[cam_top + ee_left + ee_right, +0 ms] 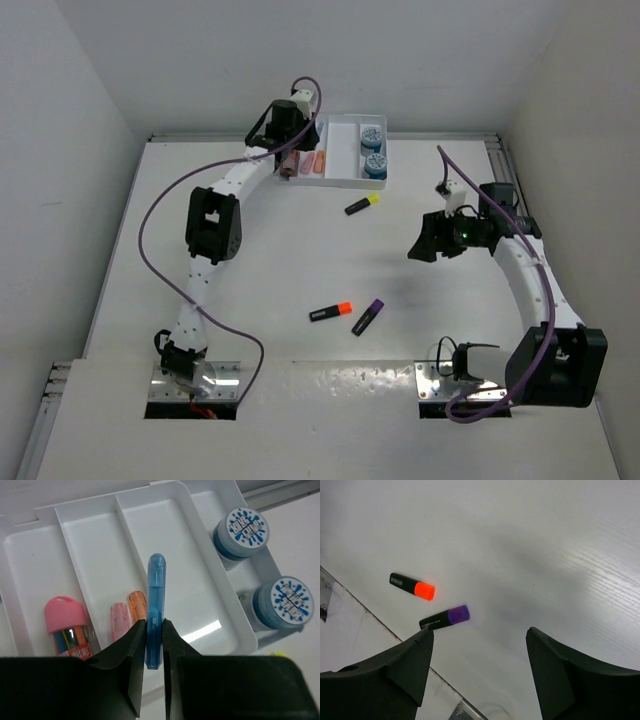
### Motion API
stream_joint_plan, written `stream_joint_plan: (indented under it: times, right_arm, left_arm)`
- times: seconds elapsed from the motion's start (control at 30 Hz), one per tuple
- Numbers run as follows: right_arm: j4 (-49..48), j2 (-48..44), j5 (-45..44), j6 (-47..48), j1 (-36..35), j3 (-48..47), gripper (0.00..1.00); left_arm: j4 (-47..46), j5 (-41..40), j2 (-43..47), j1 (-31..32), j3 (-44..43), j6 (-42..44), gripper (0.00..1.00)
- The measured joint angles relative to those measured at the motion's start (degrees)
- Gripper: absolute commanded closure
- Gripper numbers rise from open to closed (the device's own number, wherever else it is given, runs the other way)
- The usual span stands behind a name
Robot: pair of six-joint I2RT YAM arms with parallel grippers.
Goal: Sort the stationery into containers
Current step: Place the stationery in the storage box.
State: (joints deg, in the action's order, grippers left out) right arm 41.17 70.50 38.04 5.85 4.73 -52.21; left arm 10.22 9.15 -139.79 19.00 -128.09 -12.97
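Note:
Similar pink and peach sticks lie inside the tray's second section below. So my left gripper comes down toward it next and releases the translucent blue stick there.
My left gripper is shut on a translucent blue stick and holds it over the white four-compartment tray, above the divider between the second and third compartments. A pink stick and a peach stick lie in the second compartment. Two blue round pieces sit in the rightmost one. My right gripper is open and empty above the table, near the orange highlighter and the purple highlighter. A yellow highlighter lies just in front of the tray.
A pink-capped item lies in the tray's leftmost compartment. The tray stands against the back wall. The orange and purple highlighters lie mid-table, near the metal base plates. White walls enclose the table on three sides.

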Motion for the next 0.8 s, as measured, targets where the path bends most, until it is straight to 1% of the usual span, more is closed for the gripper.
stream_joint_plan:
  times: [0.13, 0.3, 0.37, 0.4, 0.5, 0.53, 0.6, 0.67, 0.77, 0.8]
  right_arm:
    - [0.55, -0.70, -0.87, 0.70, 0.02, 0.00, 0.27]
    - [0.87, 0.20, -1.33, 1.18, 0.02, 0.46, 0.26]
    - [0.85, 1.09, -1.42, 1.29, 0.02, 0.92, 0.27]
    - [0.90, 1.40, -1.44, 1.38, 0.00, 1.07, 0.27]
    - [0.92, 1.86, -1.40, 2.12, -0.13, 1.88, 0.30]
    - [1.07, 1.86, -1.33, 2.62, -0.31, 2.16, 0.31]
    - [1.22, 1.86, -0.81, 3.82, -0.55, 2.78, 0.33]
    - [1.68, 1.86, -0.24, 5.57, -1.25, 3.54, 0.35]
    - [2.64, 1.51, 0.04, 9.29, -3.61, 4.81, 0.39]
    - [2.93, 1.25, -0.26, 10.67, -4.98, 5.25, 0.41]
  left_arm:
    - [-4.26, -0.70, -7.37, -0.02, -4.79, 0.13, 1.00]
    - [-8.87, -2.84, -12.98, -0.04, -5.40, 0.46, 1.00]
    - [-11.02, -3.87, -14.49, -0.04, -5.42, 0.50, 0.82]
    - [-11.72, -4.35, -14.97, -0.04, -5.53, 0.52, 0.58]
    - [-13.14, -5.51, -15.69, -0.09, -6.14, 0.96, 0.28]
    - [-13.70, -5.79, -15.69, -0.13, -6.36, 1.03, 0.14]
    - [-14.27, -5.97, -15.12, -0.20, -6.38, 1.81, 0.08]
    - [-12.92, -5.92, -13.25, -0.26, -5.62, 3.13, 0.07]
    - [-7.17, -5.03, -6.49, -0.37, -2.29, 5.31, 0.00]
    - [-4.68, -4.26, -2.51, -0.42, -0.11, 6.10, 0.00]
